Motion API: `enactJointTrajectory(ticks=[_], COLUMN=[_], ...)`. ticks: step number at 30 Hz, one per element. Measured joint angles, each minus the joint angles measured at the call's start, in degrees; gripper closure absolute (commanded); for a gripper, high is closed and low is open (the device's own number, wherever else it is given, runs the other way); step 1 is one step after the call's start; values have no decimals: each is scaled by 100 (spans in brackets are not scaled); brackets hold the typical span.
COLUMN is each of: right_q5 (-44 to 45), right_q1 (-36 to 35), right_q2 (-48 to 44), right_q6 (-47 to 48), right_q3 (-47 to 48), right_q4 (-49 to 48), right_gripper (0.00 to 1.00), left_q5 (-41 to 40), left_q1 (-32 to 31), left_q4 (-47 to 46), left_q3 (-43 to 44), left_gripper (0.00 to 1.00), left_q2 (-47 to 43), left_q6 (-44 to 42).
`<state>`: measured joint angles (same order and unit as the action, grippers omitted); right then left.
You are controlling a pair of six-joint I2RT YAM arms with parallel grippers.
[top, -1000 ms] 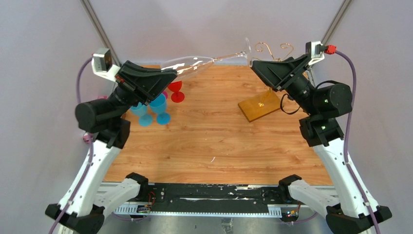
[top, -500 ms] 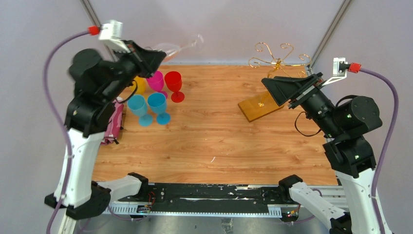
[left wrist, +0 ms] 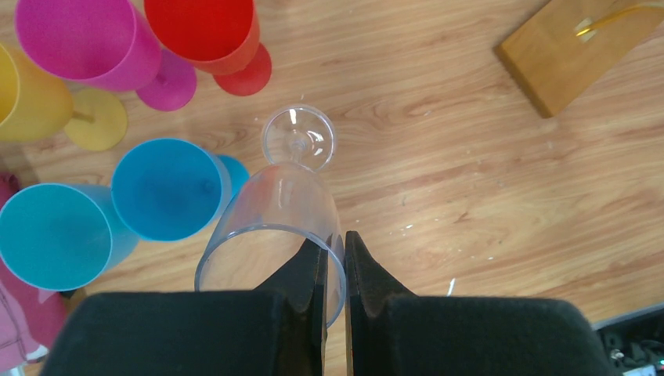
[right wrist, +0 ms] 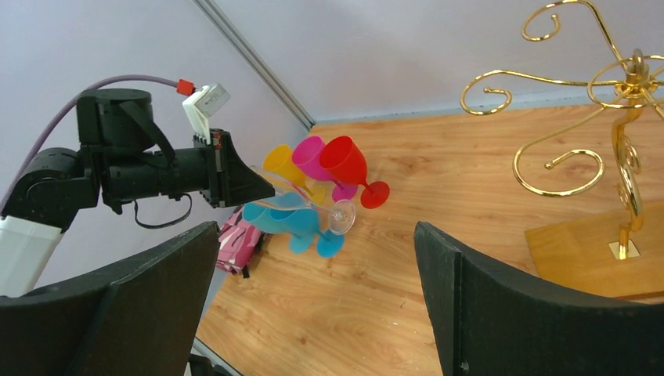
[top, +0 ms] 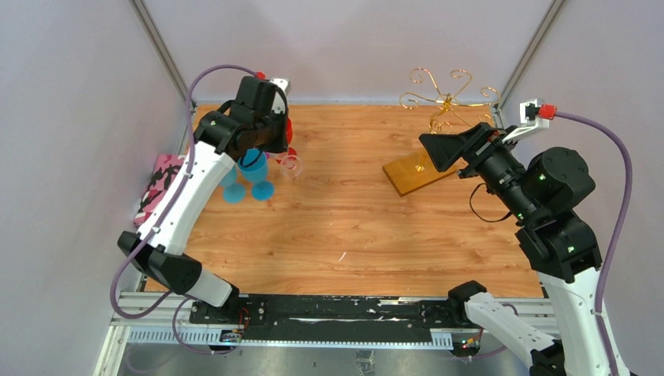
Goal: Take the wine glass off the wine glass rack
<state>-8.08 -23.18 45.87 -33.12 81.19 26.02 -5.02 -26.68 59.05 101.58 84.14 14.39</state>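
The bare wood beside the blue goblets is clear, so my left gripper should lower the wine glass onto it and let go.
The clear wine glass (left wrist: pixel 276 205) is off the rack, tilted, with its round foot (left wrist: pixel 298 138) down near the table beside the coloured cups. My left gripper (left wrist: pixel 335 252) is shut on the glass's rim, one finger inside the bowl and one outside. The glass also shows in the top view (top: pixel 291 165) and the right wrist view (right wrist: pixel 338 215). The gold wire wine glass rack (top: pixel 445 99) stands with bare arms on its wooden base (top: pixel 413 174) at the back right. My right gripper (top: pixel 437 151) is open and empty, in front of the rack (right wrist: pixel 624 117).
Red (left wrist: pixel 207 31), magenta (left wrist: pixel 82 39) and yellow (left wrist: pixel 23 102) goblets and two blue ones (left wrist: pixel 164 188) stand crowded to the left of the glass. A pink patterned pouch (top: pixel 160 182) lies at the table's left edge. Pale grey walls enclose the table.
My left arm has swung the glass down from high at the back left, so its foot is now close to the table by the cups. My right gripper moved down and a little to the side.
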Motion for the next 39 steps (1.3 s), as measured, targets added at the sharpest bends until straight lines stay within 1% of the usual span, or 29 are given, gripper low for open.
enactJointTrajectory(ticks=[5, 13, 17, 21, 22, 23, 27, 29, 34, 39], right_q5=[70, 214, 254, 317, 326, 334, 334, 328, 219, 44], right_q1=[0, 0, 0, 0, 0, 0, 0, 0, 0, 0], right_q2=[4, 11, 37, 63, 66, 70, 90, 92, 94, 166], right_q6=[37, 170, 240, 286, 297, 302, 306, 313, 319, 317], right_q3=[-138, -286, -306, -313, -319, -326, -339, -339, -391, -396], right_q4=[81, 114, 127, 129, 133, 133, 142, 140, 96, 59], right_gripper=[0, 1, 0, 1, 1, 1, 0, 1, 1, 1], left_q5=[-190, -232, -254, -271, -275, -278, -310, -341, -444, -472], left_q1=[-9, -9, -11, -11, -11, -11, -11, -11, -11, -11], left_q4=[63, 79, 61, 7, 7, 4, 4, -9, -22, -22], left_q3=[13, 127, 223, 256, 256, 256, 254, 249, 249, 254], left_gripper=[100, 100, 100, 100, 99, 95, 69, 61, 50, 48], left_q2=[649, 1681, 1943, 1952, 1961, 1965, 1967, 1967, 1904, 1532], left_q6=[-98, -201, -219, -223, -223, -223, -236, -236, -267, -291])
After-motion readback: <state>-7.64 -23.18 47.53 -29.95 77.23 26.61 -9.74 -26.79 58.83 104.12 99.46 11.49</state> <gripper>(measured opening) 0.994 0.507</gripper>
